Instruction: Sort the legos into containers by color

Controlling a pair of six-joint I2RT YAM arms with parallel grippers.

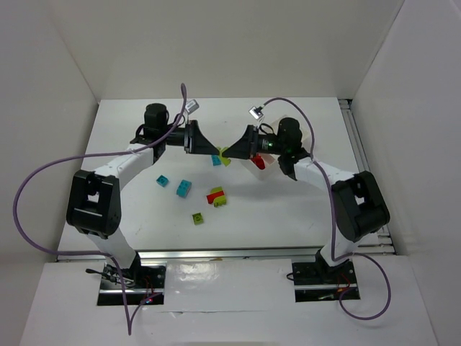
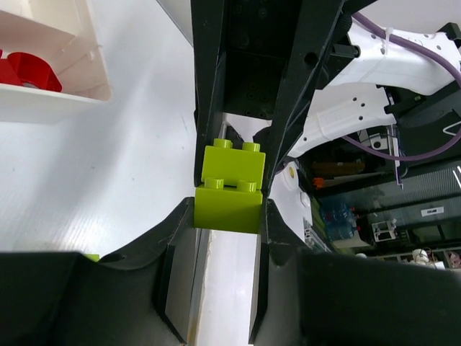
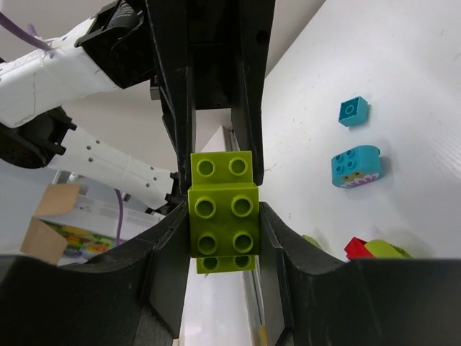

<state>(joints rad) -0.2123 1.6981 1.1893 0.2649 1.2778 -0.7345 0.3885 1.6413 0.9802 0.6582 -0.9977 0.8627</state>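
Observation:
My right gripper will next pull away to the right in the top view, tip down over the section of the container beside the red pieces and release, because its brick is lime.
Two lime green bricks (image 1: 225, 156) are joined together and held above the table's middle, between both grippers. My left gripper (image 1: 217, 151) is shut on one of them (image 2: 227, 213), and my right gripper (image 1: 231, 153) is shut on the other (image 3: 223, 216). Each wrist view shows the other arm's fingers clamped on the far brick (image 2: 232, 166) (image 3: 222, 167). The white tray (image 2: 72, 94) holds red pieces (image 2: 29, 68) in one compartment. In the top view it is mostly hidden behind the right arm.
A cyan brick (image 1: 215, 160) lies under the grippers. On the table nearer the bases are a small cyan brick (image 1: 163, 180), a larger cyan brick (image 1: 184, 188), a red and lime stack (image 1: 216, 197) and a lime brick (image 1: 197, 217). White walls enclose the table.

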